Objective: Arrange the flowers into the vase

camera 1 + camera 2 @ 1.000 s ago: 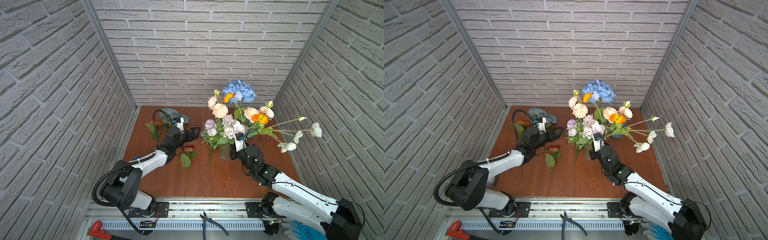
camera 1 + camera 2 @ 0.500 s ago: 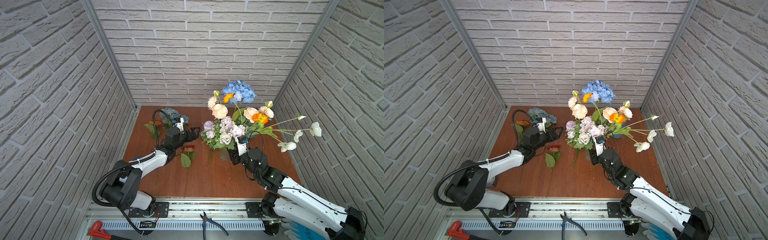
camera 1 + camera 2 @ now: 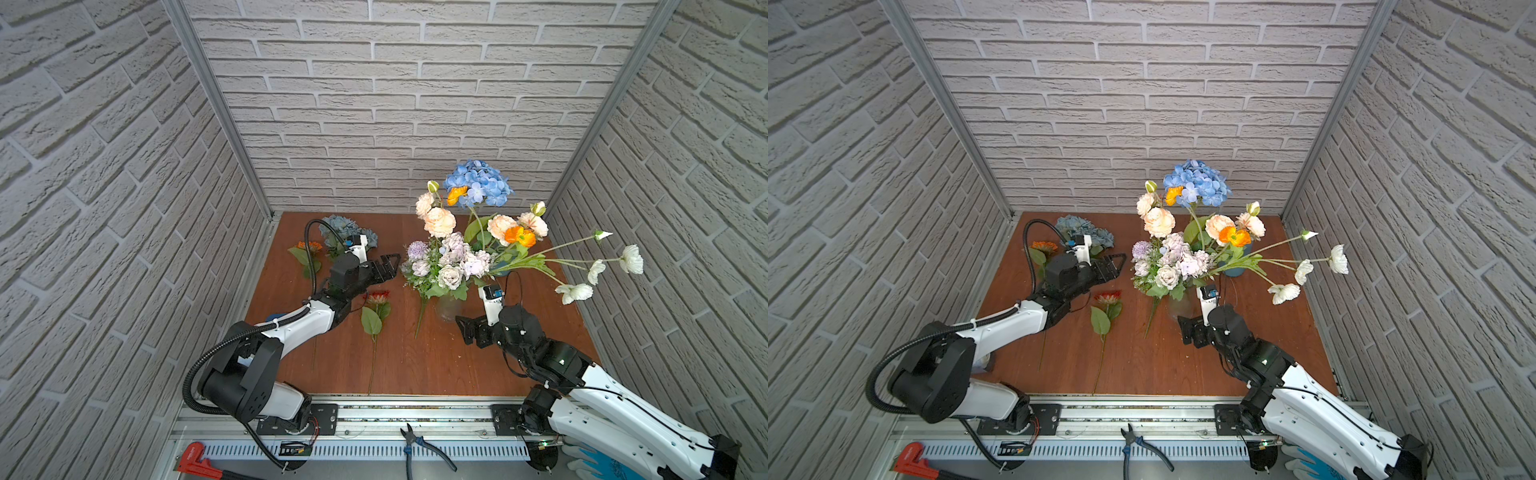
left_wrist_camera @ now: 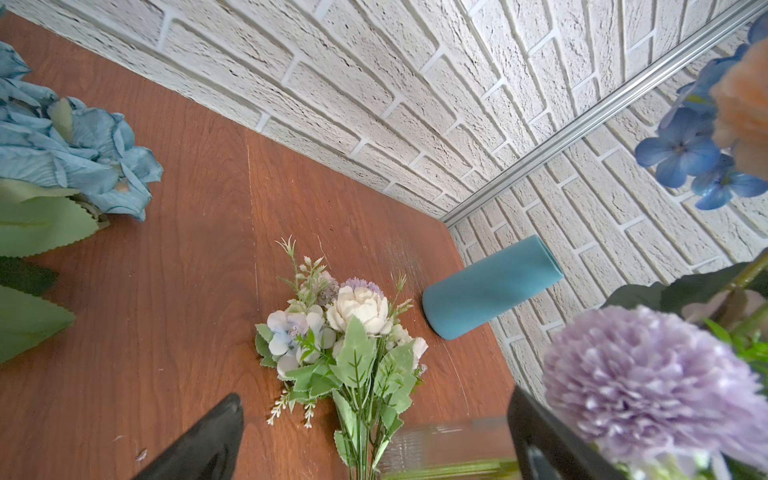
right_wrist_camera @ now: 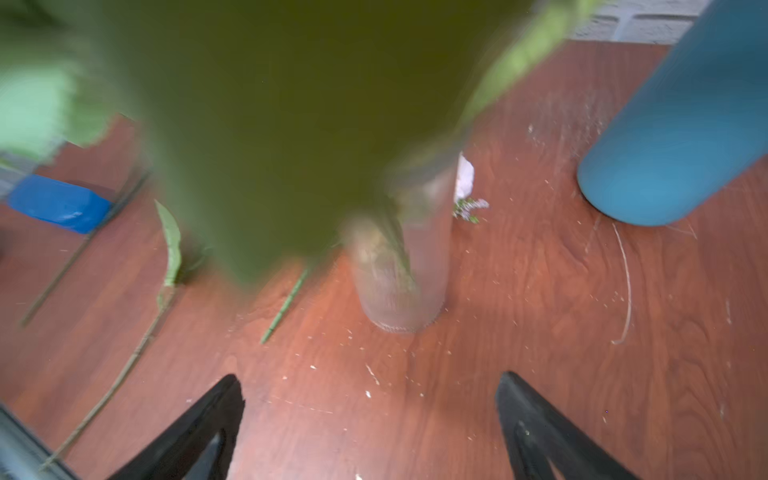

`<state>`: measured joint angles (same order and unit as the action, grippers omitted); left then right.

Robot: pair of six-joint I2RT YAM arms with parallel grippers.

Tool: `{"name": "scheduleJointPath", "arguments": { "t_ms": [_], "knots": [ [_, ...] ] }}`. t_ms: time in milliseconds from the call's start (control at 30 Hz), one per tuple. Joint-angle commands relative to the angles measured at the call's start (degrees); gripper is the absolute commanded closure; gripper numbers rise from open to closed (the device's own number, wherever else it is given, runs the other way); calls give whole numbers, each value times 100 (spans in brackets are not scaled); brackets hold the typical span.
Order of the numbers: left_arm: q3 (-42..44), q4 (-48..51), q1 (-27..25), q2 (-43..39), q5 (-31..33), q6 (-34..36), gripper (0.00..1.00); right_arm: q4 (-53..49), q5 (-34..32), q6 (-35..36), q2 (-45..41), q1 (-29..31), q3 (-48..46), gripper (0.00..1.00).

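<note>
I will bring my right gripper up and outward and tilt it level to close at the glass vase's opening (image 3: 449,299) (image 5: 428,164), since its open fingers point down at bare tabletop.
A teal vase (image 3: 500,269) (image 5: 681,137) at the back right is empty. In front of it a clear glass vase (image 3: 449,306) (image 5: 403,270) holds a blue hydrangea, peach roses, white poppies and a lilac-white bunch (image 3: 455,259). My right gripper (image 3: 469,328) (image 5: 370,415) stands open and empty just in front of the glass vase. My left gripper (image 3: 386,266) (image 4: 376,397) is open over the stems of a second lilac-white bunch (image 4: 345,328) that lies on the table. Also on the table are a red daisy (image 3: 377,297), an orange daisy (image 3: 309,246) and a dusty-blue hydrangea (image 3: 347,232).
Brick walls close in the wooden table (image 3: 436,365) on three sides. The poppies lean out toward the right wall. Pliers (image 3: 424,444), a red wrench (image 3: 195,457) and a blue glove (image 3: 598,457) lie beyond the front rail.
My right gripper has opened, let go of the lilac-white bunch in the glass vase and drawn back toward the front. The left arm has not moved.
</note>
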<state>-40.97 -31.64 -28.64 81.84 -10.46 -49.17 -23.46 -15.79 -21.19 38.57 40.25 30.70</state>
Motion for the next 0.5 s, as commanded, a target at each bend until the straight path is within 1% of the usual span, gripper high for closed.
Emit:
{"name": "scheduleJointPath", "arguments": {
  "t_ms": [0, 100, 233, 300, 400, 467],
  "knots": [
    [-42, -236, -21, -135, 61, 65, 2, 565, -382, -41, -165, 27, -436, 5],
    [-60, -272, -24, -133, 61, 65, 2, 1746, -596, 263, -431, 27, -1198, 4],
    [-140, -260, -18, -130, -40, 32, 2, 3317, -897, 942, -625, 22, -1882, 4],
    [-219, -247, -21, -159, -92, 30, 2, 3903, -881, 1416, -540, 26, -1963, 4],
    [-312, -222, -29, -174, -81, 72, 2, 4308, -692, 2024, -201, 27, -1816, 4],
    [-350, -211, -27, -144, -79, 91, 2, 4546, -549, 2270, 58, 18, -1769, 3]
  ]
}}
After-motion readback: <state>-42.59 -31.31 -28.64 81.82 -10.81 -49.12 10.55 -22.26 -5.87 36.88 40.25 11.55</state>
